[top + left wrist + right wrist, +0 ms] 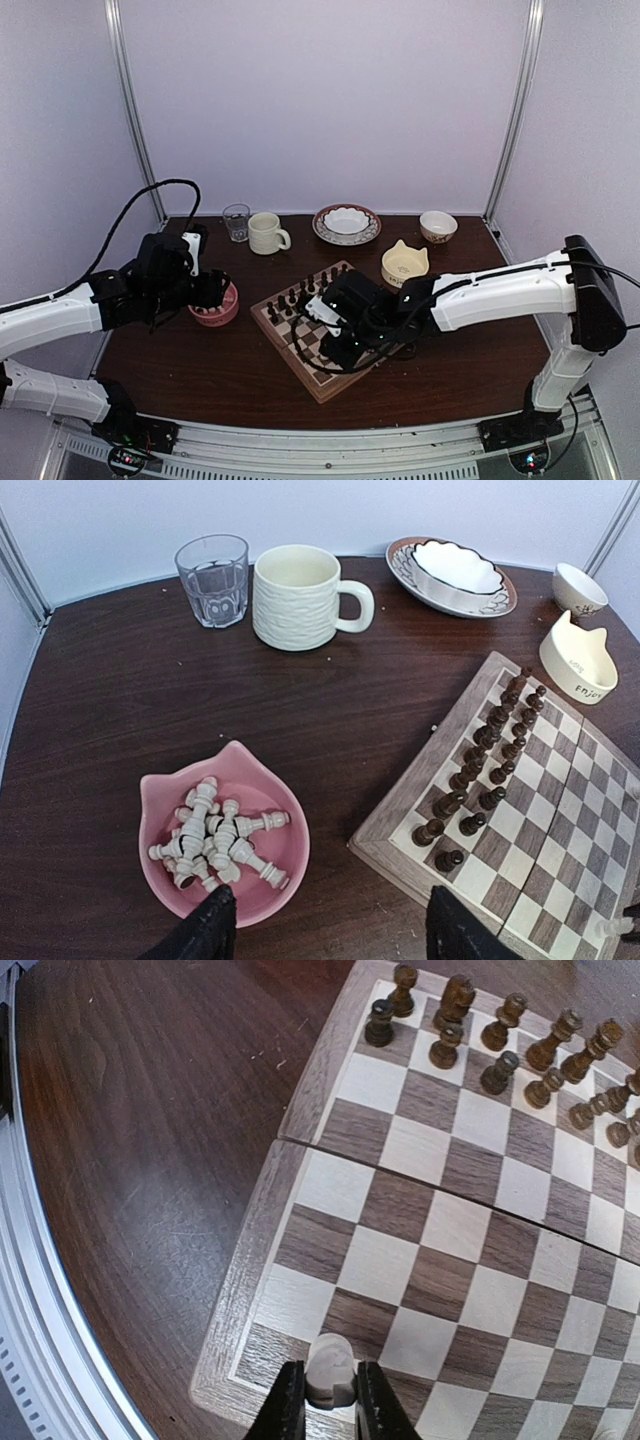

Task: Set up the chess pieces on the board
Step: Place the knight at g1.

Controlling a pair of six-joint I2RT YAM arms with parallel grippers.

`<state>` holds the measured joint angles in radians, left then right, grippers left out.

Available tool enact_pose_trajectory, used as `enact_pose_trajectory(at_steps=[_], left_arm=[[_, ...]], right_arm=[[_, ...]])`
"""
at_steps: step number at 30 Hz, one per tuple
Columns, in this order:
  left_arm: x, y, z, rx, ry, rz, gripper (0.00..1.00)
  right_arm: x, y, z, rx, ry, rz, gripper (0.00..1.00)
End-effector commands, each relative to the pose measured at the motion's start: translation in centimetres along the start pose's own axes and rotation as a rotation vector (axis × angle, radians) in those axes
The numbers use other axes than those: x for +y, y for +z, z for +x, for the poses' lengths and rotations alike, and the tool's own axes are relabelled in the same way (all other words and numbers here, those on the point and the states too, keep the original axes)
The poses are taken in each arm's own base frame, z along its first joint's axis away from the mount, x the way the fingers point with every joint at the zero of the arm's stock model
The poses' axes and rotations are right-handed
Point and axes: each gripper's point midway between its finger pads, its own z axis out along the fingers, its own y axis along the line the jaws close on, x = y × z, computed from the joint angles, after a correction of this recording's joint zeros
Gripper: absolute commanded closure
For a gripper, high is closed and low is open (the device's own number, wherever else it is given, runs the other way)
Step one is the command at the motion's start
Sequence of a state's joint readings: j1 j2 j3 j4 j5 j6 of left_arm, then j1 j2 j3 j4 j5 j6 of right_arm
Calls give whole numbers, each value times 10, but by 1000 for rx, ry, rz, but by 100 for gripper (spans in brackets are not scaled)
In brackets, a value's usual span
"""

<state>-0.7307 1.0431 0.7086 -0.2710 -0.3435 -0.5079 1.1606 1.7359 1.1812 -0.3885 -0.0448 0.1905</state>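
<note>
The dark square beside the white corner piece is empty, so I will move my right gripper to the right in the top view and down onto that square.
My right gripper (pixel 330 1388) is shut on one cream-white chess piece (pixel 330 1363), held just above the near-left corner square of the board (pixel 246 1278). In the top view the right gripper (pixel 336 336) hangs over the board (pixel 317 386). Several more white chess pieces (pixel 212 835) lie heaped in a pink cat-shaped bowl (pixel 291 820). My left gripper (pixel 325 927) stands open with nothing between its fingers, between the pink bowl and the board's corner (pixel 385 840). Dark pieces (pixel 490 748) stand in two rows along the board's far side.
A glass (pixel 212 580), a cream mug (pixel 300 596), a patterned plate holding a white bowl (pixel 452 575), a small bowl (pixel 580 588) and a cream cat-shaped bowl (pixel 578 660) stand behind the board. The table's front rail (pixel 40 1340) runs in front of the right gripper.
</note>
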Motion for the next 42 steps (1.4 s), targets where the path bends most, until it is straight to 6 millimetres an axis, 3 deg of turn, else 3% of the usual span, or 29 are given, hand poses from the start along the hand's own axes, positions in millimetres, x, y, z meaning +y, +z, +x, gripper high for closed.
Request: enact_pose_trajectory(at_steps=[1,10,19,42], left_arm=[[0,-3,-6,-27,-22,9,35],[0,-3,-5,-23,-21,13,35],[0,-1,-4,-17,-17,9,35],[-4,1,-3,-9,-18,27,35]], right_arm=[[-28,-16,-2,-38,53,62,89],[-85,-39,20,-33,145,174,89],[-121,-47,45,-3,199,296,89],[-146,-30,69,76,269,341,89]])
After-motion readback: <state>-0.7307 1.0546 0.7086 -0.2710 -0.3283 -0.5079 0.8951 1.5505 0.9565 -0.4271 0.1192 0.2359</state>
